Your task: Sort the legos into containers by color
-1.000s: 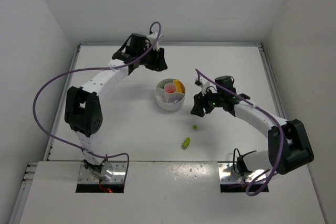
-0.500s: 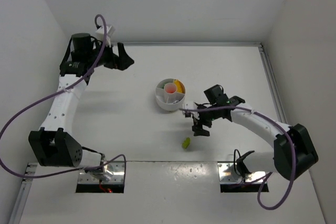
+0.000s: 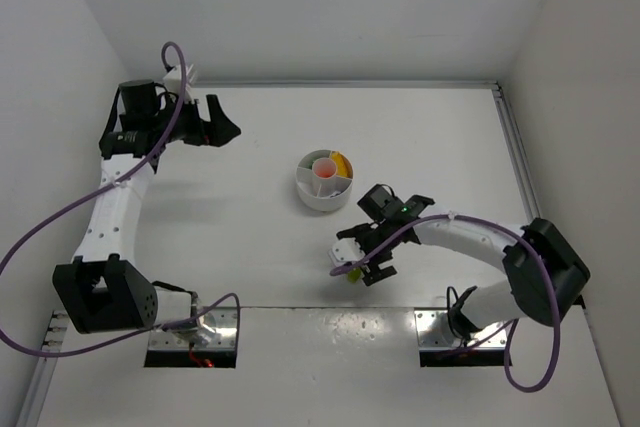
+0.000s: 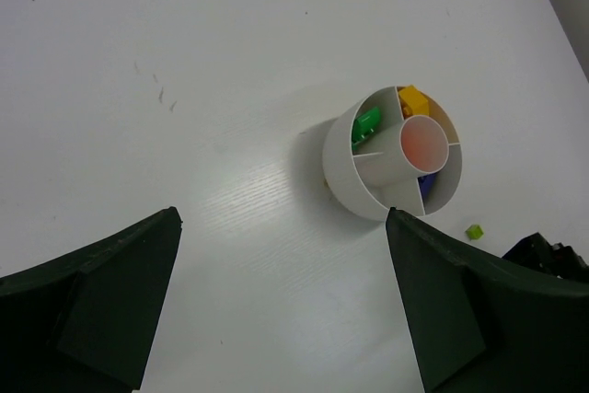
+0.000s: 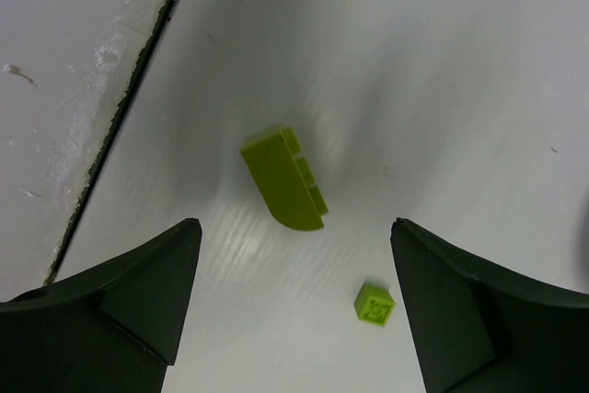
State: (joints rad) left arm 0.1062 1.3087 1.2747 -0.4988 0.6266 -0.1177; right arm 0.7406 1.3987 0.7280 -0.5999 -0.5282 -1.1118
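I should next lower my right gripper around the curved lime lego's middle [image 3: 354, 275] [image 5: 284, 179] and close its fingers, since the piece lies below, between the open fingers.
The round white dish [image 3: 312, 197] sits mid-table, its wedge containers ringing a pinkish centre well [image 4: 423, 140]. The wedges hold a green lego [image 4: 365, 123], a yellow one [image 4: 414, 98] and a dark blue-purple one [image 4: 425, 187]. A curved lime lego [image 5: 283, 179] and a tiny lime cube [image 5: 375, 305] lie loose on the table, and the cube [image 4: 474, 231] also shows beside the dish. My right gripper [image 5: 294, 223] hangs open just above them, with the curved lego [image 3: 353, 274] between its fingers and untouched. At the far left, well away from the dish, my left gripper [image 3: 222, 127] is open and empty.
A dark seam [image 5: 129, 89] runs along the table's near edge, left of the lime pieces. White walls close in the table at the back and sides. The right arm [image 4: 543, 250] pokes into the left wrist view at lower right.
The left arm swung from beside the dish to the far left and its jaws opened. The right gripper moved from beside the dish toward the near edge, over the lime lego, and opened wider.
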